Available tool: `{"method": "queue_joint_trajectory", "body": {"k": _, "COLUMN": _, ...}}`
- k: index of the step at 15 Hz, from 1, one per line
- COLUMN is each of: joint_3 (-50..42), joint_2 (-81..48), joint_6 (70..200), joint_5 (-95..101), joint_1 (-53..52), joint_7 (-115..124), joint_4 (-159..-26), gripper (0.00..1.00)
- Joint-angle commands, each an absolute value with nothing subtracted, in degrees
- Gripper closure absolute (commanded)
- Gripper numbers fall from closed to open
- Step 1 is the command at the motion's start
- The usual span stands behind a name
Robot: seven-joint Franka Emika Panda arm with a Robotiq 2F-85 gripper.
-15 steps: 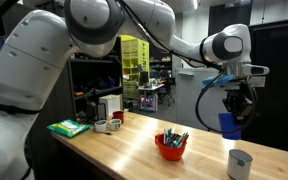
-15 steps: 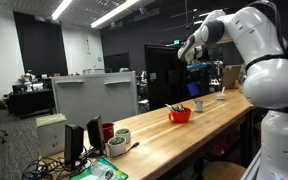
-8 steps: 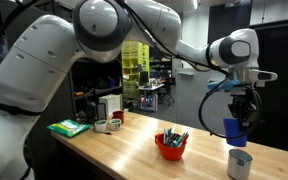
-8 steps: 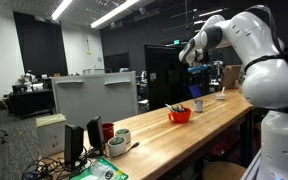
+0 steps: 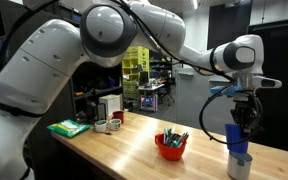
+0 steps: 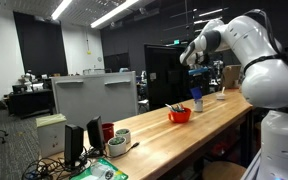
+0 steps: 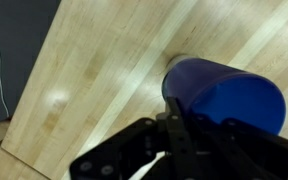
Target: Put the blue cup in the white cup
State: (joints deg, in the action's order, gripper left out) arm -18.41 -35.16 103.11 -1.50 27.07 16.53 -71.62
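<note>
The gripper lowers the blue cup into the white cup's opening (image 5: pixel 241 155) next and releases it, since most of the blue cup still stands above the white cup's rim.
My gripper (image 5: pixel 242 128) is shut on the blue cup (image 5: pixel 240 146) and holds it upright directly over the white cup (image 5: pixel 240 166) near the end of the wooden table (image 5: pixel 124 150). The blue cup's bottom appears to be at or just inside the white cup's rim. In the other exterior view the blue cup (image 6: pixel 197 92) sits just above the white cup (image 6: pixel 197 104), with the gripper (image 6: pixel 195 82) above it. In the wrist view the blue cup (image 7: pixel 229 98) fills the right side, a finger (image 7: pixel 180 132) clamps its rim, and the white cup is mostly hidden beneath it.
A red bowl with pens (image 5: pixel 170 146) stands on the table near the cups and also shows in an exterior view (image 6: pixel 180 115). A green pack (image 5: pixel 69 128) and small mugs (image 5: pixel 108 124) lie at the far end. The table edge is close beside the white cup.
The gripper has moved the blue cup slightly sideways and lowered it from higher above the white cup to close over it.
</note>
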Motion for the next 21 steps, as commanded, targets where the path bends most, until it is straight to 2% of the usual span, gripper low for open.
{"method": "queue_joint_trajectory", "body": {"k": 1, "joint_3": -18.27, "joint_2": -36.83, "joint_6": 100.93, "joint_5": -2.89, "joint_1": 27.78, "joint_7": 17.28, "joint_4": -68.69, "gripper": 0.99}}
{"method": "queue_joint_trajectory", "body": {"k": 13, "joint_3": -18.21, "joint_2": -39.13, "joint_6": 101.80, "joint_5": -3.67, "joint_1": 28.96, "joint_7": 17.03, "joint_4": -67.24, "gripper": 0.99}}
{"method": "queue_joint_trajectory", "body": {"k": 21, "joint_3": -16.99, "joint_2": -39.33, "joint_6": 106.94, "joint_5": -7.67, "joint_1": 30.54, "joint_7": 14.11, "joint_4": -69.22, "gripper": 0.99}}
